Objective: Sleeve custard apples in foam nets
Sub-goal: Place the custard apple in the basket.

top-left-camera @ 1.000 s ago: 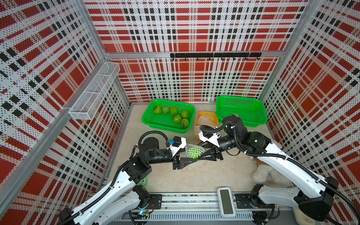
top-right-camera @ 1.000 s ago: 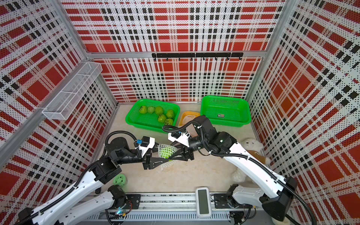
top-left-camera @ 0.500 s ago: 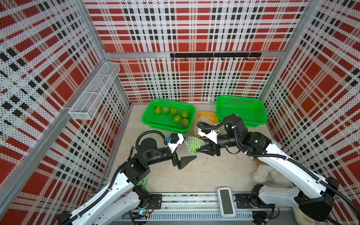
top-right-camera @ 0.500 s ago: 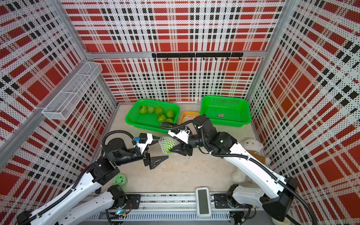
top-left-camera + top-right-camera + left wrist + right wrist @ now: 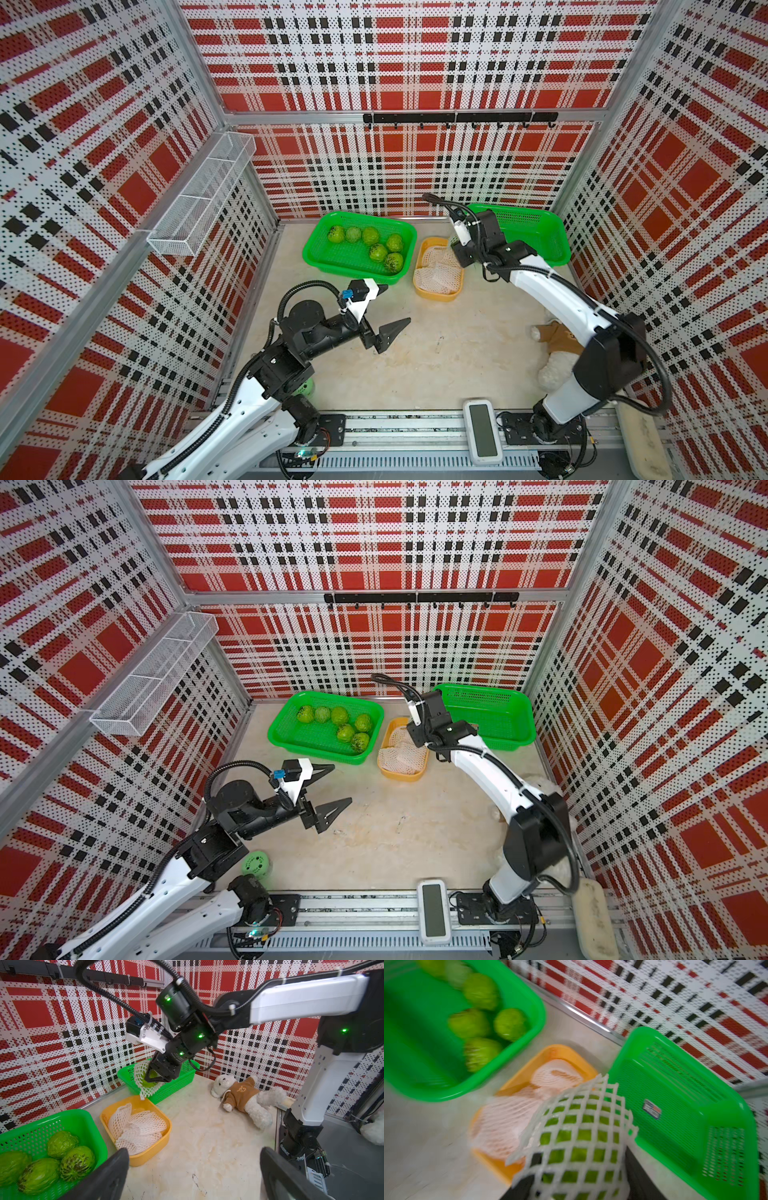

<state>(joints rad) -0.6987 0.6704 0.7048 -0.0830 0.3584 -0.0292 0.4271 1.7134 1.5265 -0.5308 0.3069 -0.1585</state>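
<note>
My right gripper should next reach out and down to the empty green basket's tray-side end (image 5: 462, 707) (image 5: 646, 1080) to let go of the custard apple, because it has its net on.
Several bare custard apples (image 5: 370, 235) lie in the left green basket (image 5: 332, 266), also seen in the left wrist view (image 5: 62, 1142). Spare foam nets (image 5: 438, 266) fill the yellow tray (image 5: 436, 295). My right gripper (image 5: 577, 1167) is shut on a custard apple (image 5: 577, 1136) wrapped in a white foam net (image 5: 591, 1093). It hangs over the gap between the yellow tray and the right green basket (image 5: 557, 249). In the left wrist view the right gripper (image 5: 154, 1078) shows with the net trailing below. My left gripper (image 5: 397, 303) stands open and holds nothing, above bare table in front of the left basket.
A white plush bear (image 5: 245, 1095) in a brown shirt lies at the table's right side. A small green ball with holes (image 5: 256, 864) sits by the left arm's base. A wire shelf (image 5: 199, 199) hangs on the left wall. A white device (image 5: 482, 432) rests on the front rail.
My left gripper opened, let go of the net and drew back left. The right gripper carried the netted custard apple away to the back right, towards the right green basket.
</note>
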